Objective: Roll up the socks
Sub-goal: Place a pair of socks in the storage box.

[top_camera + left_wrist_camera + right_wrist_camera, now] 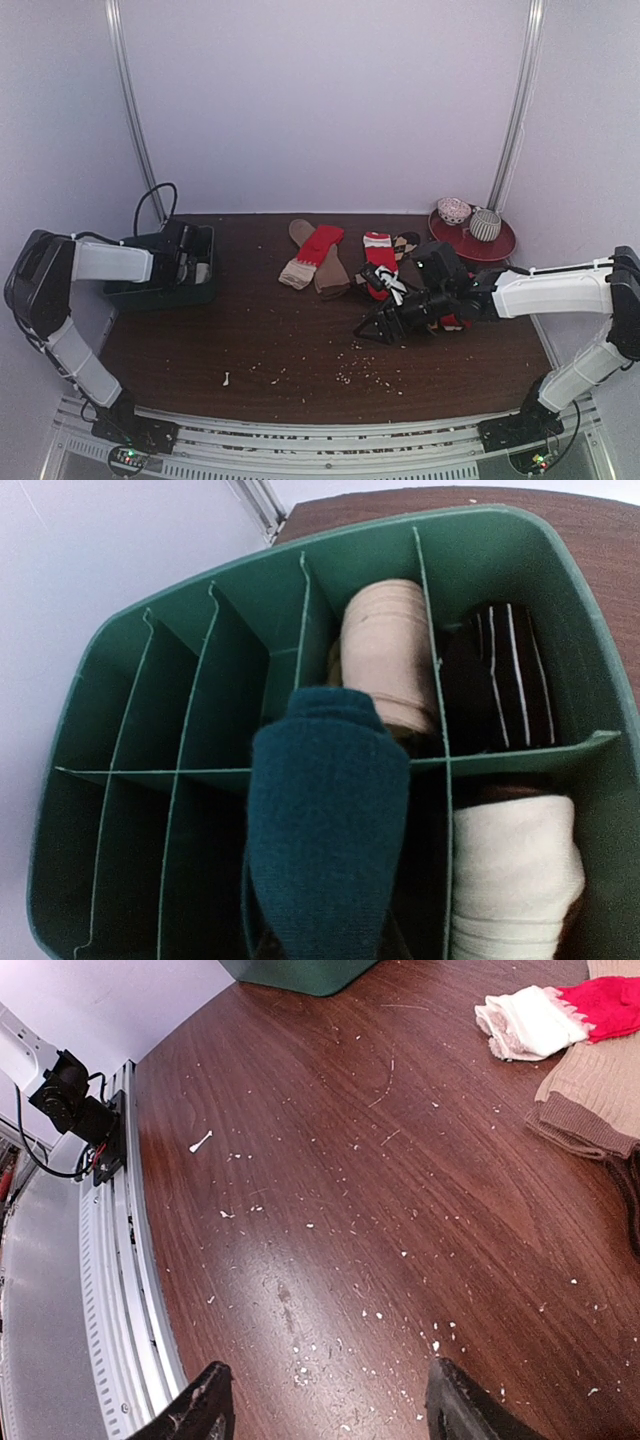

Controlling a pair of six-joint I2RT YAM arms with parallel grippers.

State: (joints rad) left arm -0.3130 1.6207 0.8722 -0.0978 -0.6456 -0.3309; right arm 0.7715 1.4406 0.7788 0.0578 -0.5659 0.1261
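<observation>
I will lower the rolled dark teal sock (pixel 325 820) with my left gripper into the tray section (pixel 426 842) beside the white sock and let go, because the tray section is below my left gripper and looks empty.
A rolled dark teal sock (pixel 325 820) hangs just above the middle compartments of the dark green tray (pixel 120 680). My left gripper (pixel 186 250) is shut on it, its fingers hidden behind the fabric. Rolled socks fill other compartments: cream (pixel 388 650), dark striped (pixel 505 680) and white (pixel 515 880). Flat on the table lie a red sock with a pale cuff (pixel 312 255) over a brown sock (pixel 330 272), and a second red sock (pixel 380 252). My right gripper (pixel 327 1385) hovers open over bare table, holding nothing. From its wrist I see the red sock's cuff (pixel 530 1020) and the brown sock (pixel 590 1090).
A red plate (pixel 500 245) with two patterned balls (pixel 454 209) stands at the back right. Pale crumbs (pixel 350 375) are scattered over the dark wooden table. A metal rail (pixel 320 445) runs along the near edge. The tray (pixel 150 292) sits at the far left.
</observation>
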